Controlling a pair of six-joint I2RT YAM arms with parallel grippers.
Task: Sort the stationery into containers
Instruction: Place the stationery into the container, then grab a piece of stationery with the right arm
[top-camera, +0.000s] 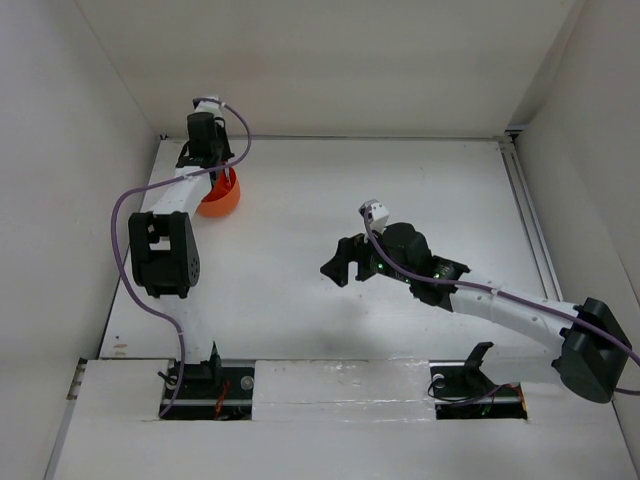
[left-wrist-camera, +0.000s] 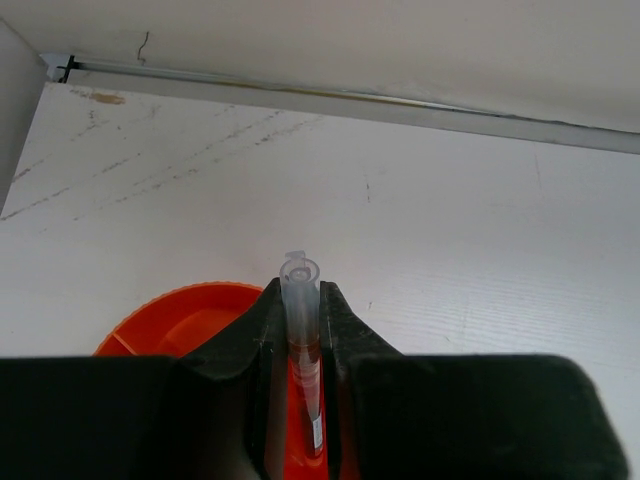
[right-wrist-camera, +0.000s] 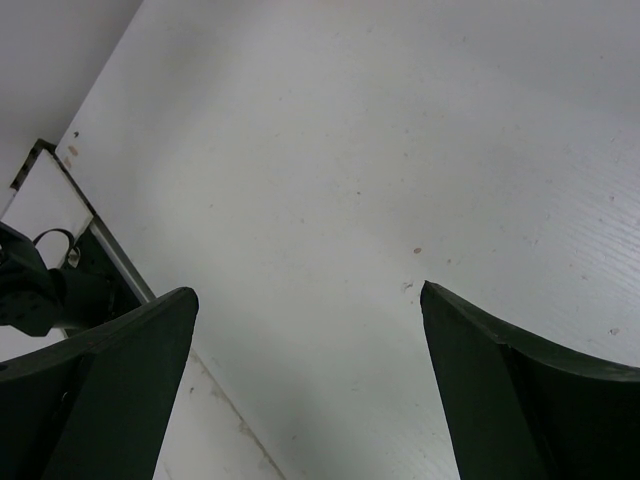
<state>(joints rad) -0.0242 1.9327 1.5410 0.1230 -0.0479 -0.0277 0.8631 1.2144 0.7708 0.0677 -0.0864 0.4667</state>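
My right gripper moves to the right in the top view and down toward the table under its arm next, since its fingers have only bare table between them.
The orange cup (top-camera: 224, 199) stands at the far left of the white table. My left gripper (top-camera: 212, 172) hangs right over it, shut on a thin red-white pen with a clear cap. In the left wrist view the pen (left-wrist-camera: 300, 285) stands upright between the jaws of the left gripper (left-wrist-camera: 301, 297), its lower end pointing into the orange cup (left-wrist-camera: 165, 322) below. My right gripper (top-camera: 343, 262) is open and empty above the bare middle of the table; nothing lies between its fingers (right-wrist-camera: 120, 350) in the right wrist view. The other stationery is out of view.
White walls close the table in on the left, back and right. A metal rail (top-camera: 530, 215) runs along the right edge and another (left-wrist-camera: 400, 105) along the back. A purple cable (top-camera: 122, 225) loops off the left arm.
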